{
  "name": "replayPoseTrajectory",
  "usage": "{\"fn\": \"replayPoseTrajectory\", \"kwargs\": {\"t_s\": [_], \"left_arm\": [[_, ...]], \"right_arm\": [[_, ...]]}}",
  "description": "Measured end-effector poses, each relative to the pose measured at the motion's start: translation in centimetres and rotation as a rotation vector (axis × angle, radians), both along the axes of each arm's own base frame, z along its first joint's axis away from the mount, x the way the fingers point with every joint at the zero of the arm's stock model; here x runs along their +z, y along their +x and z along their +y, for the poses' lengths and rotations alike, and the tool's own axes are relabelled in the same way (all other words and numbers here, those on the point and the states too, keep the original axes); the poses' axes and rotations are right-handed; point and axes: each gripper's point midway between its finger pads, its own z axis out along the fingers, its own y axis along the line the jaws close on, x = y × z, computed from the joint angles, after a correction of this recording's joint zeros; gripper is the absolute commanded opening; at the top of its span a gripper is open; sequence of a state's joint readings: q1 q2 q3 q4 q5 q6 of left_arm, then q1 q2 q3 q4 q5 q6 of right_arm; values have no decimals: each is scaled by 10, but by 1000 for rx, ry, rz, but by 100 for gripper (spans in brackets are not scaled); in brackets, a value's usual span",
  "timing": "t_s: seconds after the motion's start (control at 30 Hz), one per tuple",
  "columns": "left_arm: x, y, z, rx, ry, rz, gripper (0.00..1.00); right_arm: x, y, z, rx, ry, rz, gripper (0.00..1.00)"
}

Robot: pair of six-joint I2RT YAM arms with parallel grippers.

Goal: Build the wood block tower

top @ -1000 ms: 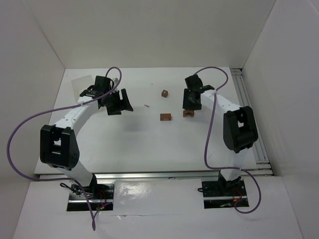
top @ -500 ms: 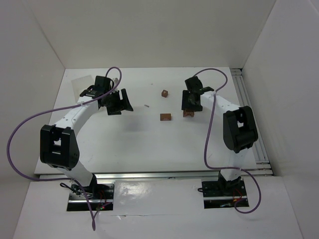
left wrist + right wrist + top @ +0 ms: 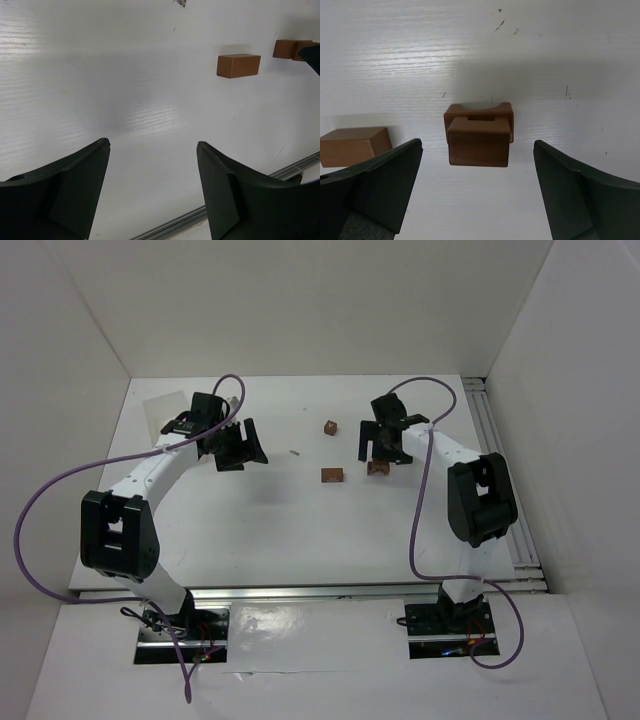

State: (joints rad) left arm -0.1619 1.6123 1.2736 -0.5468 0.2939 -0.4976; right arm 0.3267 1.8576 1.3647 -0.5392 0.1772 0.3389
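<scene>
The right gripper lowers its spread fingers along the sides of the notched block (image 3: pixel 378 469) (image 3: pixel 480 114) next and closes, since that block lies below it with the flat block on top.
The tower (image 3: pixel 479 135) is two reddish-brown wood blocks high: a flat block lies on a notched block with a curved hollow. It stands free between the wide-apart fingers of my right gripper (image 3: pixel 478 144), which is open and touches nothing. From above, the tower (image 3: pixel 378 468) sits just below the right gripper (image 3: pixel 382 450). A loose brick (image 3: pixel 332 475) lies left of it, also seen as the brick (image 3: pixel 352 145). A small cube (image 3: pixel 330 427) rests farther back. My left gripper (image 3: pixel 245 452) hovers open and empty at the left; its view shows its own gripper (image 3: pixel 152 144) and the brick (image 3: pixel 238 65).
A tiny pale sliver (image 3: pixel 294 452) lies between the two grippers. White walls enclose the table on three sides. A metal rail (image 3: pixel 500 460) runs along the right edge. Purple cables loop over both arms.
My right gripper went from shut on the top block to wide open, leaving that block resting on the lower one. The left arm has not moved.
</scene>
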Motion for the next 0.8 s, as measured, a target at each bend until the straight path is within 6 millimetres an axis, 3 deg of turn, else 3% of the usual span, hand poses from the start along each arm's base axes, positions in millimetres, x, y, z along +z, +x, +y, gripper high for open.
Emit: {"fn": "replayPoseTrajectory", "kwargs": {"t_s": [0.4, 0.8], "left_arm": [[0, 0, 0, 0, 0, 1, 82], [0, 0, 0, 0, 0, 1, 82]], "right_arm": [[-28, -3, -2, 11, -30, 63, 99], [-37, -3, -3, 13, -44, 81, 80]]}}
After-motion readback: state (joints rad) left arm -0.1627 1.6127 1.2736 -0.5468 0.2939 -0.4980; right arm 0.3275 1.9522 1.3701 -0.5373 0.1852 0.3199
